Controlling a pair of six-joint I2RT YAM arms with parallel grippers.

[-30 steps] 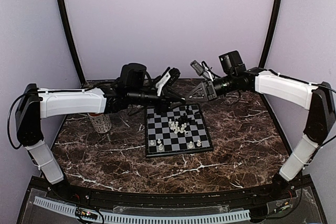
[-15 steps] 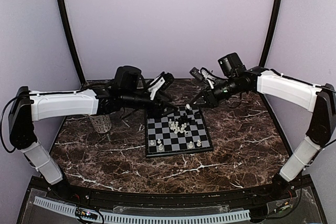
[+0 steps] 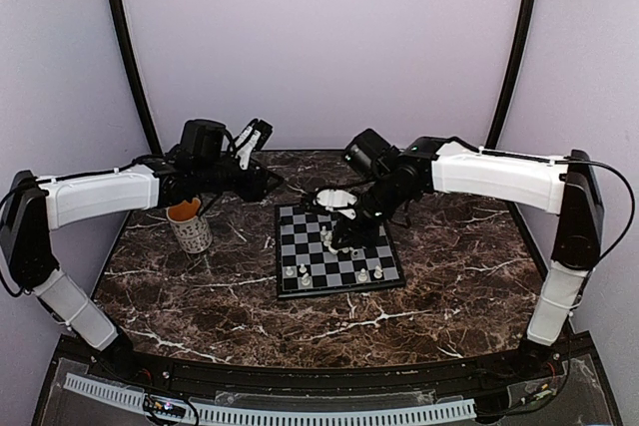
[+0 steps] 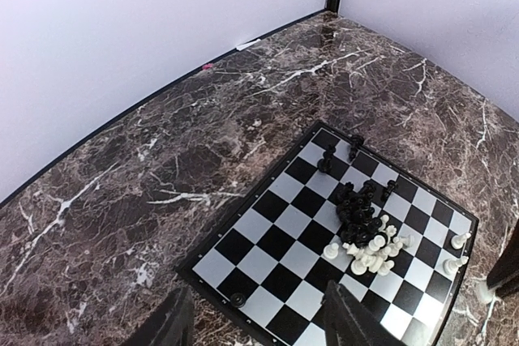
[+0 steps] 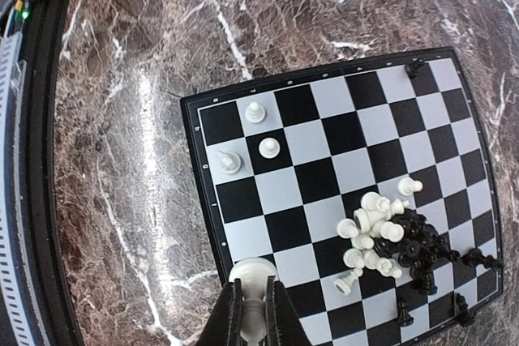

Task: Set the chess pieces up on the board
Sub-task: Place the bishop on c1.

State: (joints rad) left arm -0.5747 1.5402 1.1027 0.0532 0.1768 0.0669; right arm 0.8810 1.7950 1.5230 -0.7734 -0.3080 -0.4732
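The dark edge square [image 3: 319, 283] [image 5: 240, 199] beside the standing white pieces is empty. I will move my right gripper toward their corner next and lower it onto that square.
The board [image 3: 318, 279] lies mid-table, with a pile of white and black chess pieces [image 3: 340, 239] near its centre. My right gripper [image 3: 342, 232] hangs low over the board. In the right wrist view it [image 5: 253, 313] is shut on a white piece [image 5: 254, 275] over the board's edge [image 5: 191, 111]. Three white pieces [image 5: 268, 147] stand near one corner, and the pile [image 5: 392, 242] lies beyond. My left gripper [image 3: 268, 180] is left of the board, open and empty. In the left wrist view it [image 4: 259, 326] is above the board's corner [image 4: 243, 237], near a lone black piece [image 4: 237, 299].
A patterned mug [image 3: 190, 228] with an orange inside stands on the marble table at the left, under my left arm. Pale walls close the table at the back and sides. A black rail runs along the near edge [image 3: 300, 371].
My left arm has drawn back to the left, off the board. My right arm has swung left and down over the board.
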